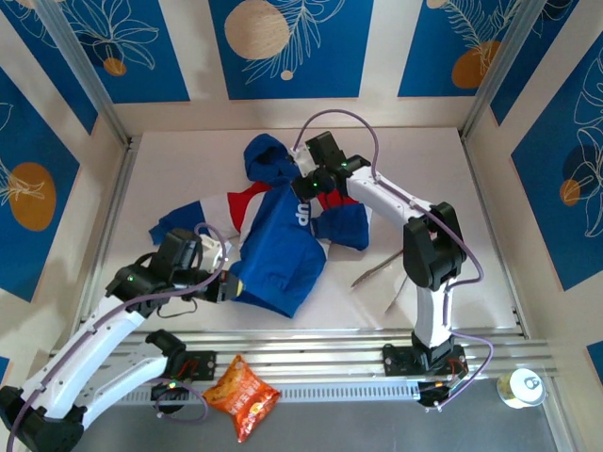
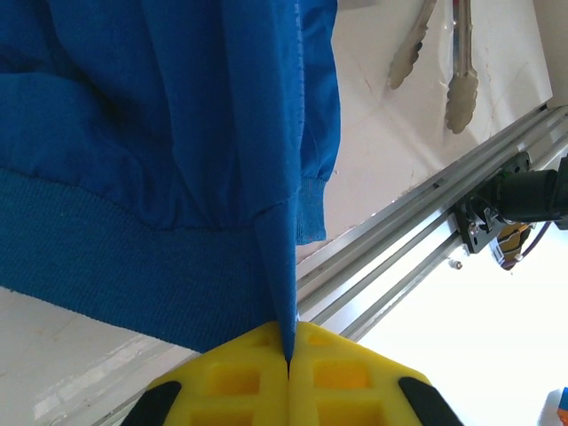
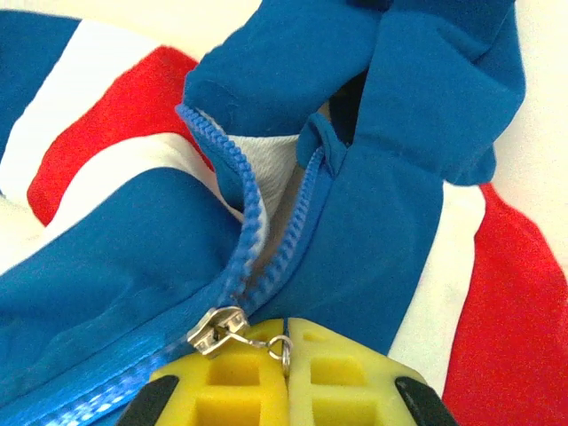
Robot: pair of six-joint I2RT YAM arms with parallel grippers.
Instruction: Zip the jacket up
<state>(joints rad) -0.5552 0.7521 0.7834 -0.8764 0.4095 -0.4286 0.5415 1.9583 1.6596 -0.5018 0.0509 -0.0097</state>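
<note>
The robot's right gripper will next pull the ring outward to the collar end of the zipper teeth and let go of it, because that end of the teeth is still apart.
The jacket (image 1: 279, 247) lies in the middle of the table, royal blue with red and white bands, its hood towards the far side. At the jacket's near hem, my left gripper (image 1: 224, 284) is shut, and its yellow fingers pinch a fold of the blue hem (image 2: 286, 293). My right gripper (image 1: 307, 191) is over the chest, near the collar. It is shut on the ring of the metal zipper pull (image 3: 282, 345), with the slider (image 3: 216, 330) just to its left. Above the slider, the zipper teeth (image 3: 257, 222) stand apart and show white lining.
Metal tongs (image 1: 382, 273) lie on the table right of the jacket, and show in the left wrist view as tongs (image 2: 448, 62). An aluminium rail (image 1: 330, 350) runs along the near edge. A snack bag (image 1: 243, 395) and a can (image 1: 521, 387) sit below it. Walls close both sides.
</note>
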